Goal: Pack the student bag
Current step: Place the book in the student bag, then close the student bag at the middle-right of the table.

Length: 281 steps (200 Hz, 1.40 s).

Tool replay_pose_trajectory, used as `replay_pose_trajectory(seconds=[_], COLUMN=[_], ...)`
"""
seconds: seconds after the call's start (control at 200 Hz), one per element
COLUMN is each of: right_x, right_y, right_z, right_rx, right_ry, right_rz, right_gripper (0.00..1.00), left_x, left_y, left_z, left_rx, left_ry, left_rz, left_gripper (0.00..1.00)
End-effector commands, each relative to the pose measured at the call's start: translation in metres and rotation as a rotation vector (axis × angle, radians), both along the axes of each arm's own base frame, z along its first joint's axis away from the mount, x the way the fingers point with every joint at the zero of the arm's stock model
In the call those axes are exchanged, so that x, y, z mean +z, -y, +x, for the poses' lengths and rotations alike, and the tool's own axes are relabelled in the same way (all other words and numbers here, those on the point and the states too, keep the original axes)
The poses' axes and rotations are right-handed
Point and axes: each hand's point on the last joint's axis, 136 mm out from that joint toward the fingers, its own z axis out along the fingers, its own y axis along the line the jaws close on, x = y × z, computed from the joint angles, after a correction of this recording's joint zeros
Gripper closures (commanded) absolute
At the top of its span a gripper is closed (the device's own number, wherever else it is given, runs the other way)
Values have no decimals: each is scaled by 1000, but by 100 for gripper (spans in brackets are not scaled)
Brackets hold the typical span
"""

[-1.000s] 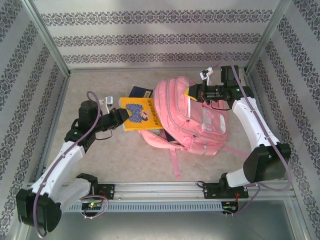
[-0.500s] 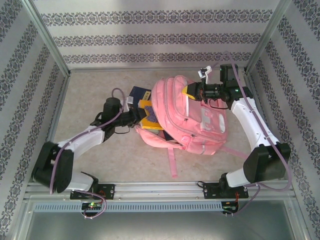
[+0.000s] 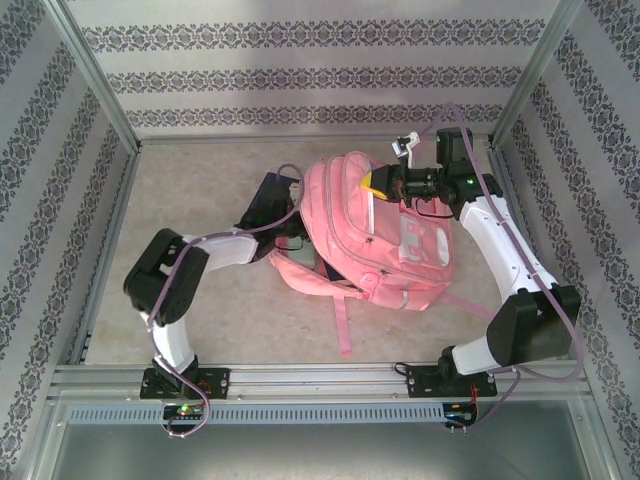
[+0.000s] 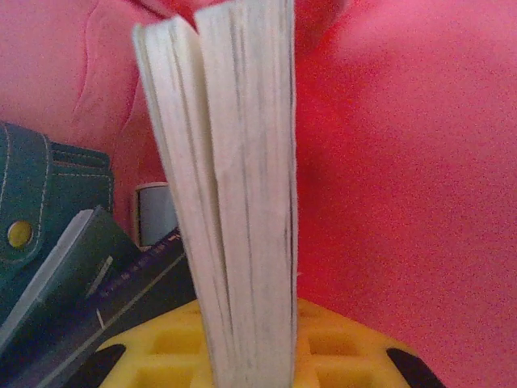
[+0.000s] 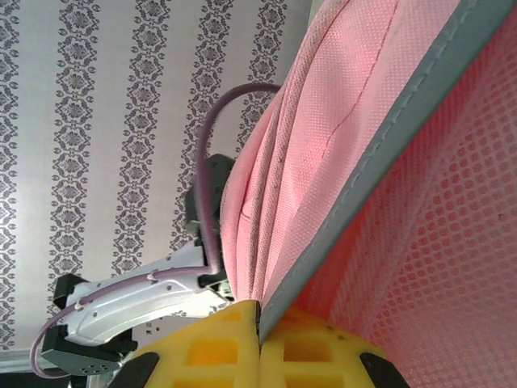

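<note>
The robot's right gripper should next tilt downward and move to the right, then release the grey-trimmed edge [image 5: 279,302], as the held book already stands inside the bag.
The student bag [image 3: 395,235], a large pink backpack, lies in the middle of the table with its opening facing left. My left arm [image 3: 215,250] reaches into that opening. Inside, the left gripper [image 4: 250,360] is shut on a thick book [image 4: 242,162], held upright with its pale page edges towards the camera and pink lining [image 4: 404,162] all round. At the bag's top, my right gripper [image 3: 380,182] is shut on the grey-trimmed edge [image 5: 380,153] and holds it up; the yellow jaws [image 5: 260,343] meet on the trim.
Inside the bag, left of the held book, sit a teal pouch with a brass snap [image 4: 32,210] and a dark blue book [image 4: 121,283]. Another dark blue book [image 3: 270,192] lies on the table beside the opening. A pink strap [image 3: 343,320] trails towards the near rail.
My left arm has swung right and pushed the yellow-covered book into the bag's opening, out of the top view. The right gripper has kept its hold on the bag's edge.
</note>
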Motion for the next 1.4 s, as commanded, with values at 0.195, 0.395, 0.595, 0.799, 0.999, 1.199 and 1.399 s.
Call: replay_pose_trajectory(seconds=[0.195, 0.395, 0.595, 0.799, 0.999, 1.199, 1.399], right_x=[47, 35, 0, -28, -55, -47, -46], right_y=[-3, 15, 27, 50, 91, 117, 95], right_z=[-15, -2, 6, 13, 20, 26, 35], right_rx=[72, -11, -72, -174, -296, -394, -312], right_ry=[179, 164, 138, 130, 135, 206, 225], right_rz=[75, 40, -70, -256, -613, -837, -918], right_gripper=[100, 100, 100, 100, 100, 100, 92], left_x=[12, 37, 44, 50, 49, 41, 28], left_y=[26, -21, -67, -95, -152, -191, -217], left_z=[-3, -3, -8, -11, 10, 36, 73], left_rx=[-46, 25, 69, 95, 255, 391, 442], left_ry=[64, 82, 70, 73, 55, 24, -11], left_rz=[79, 137, 164, 239, 453, 593, 693], left_gripper=[42, 26, 15, 11, 11, 11, 11])
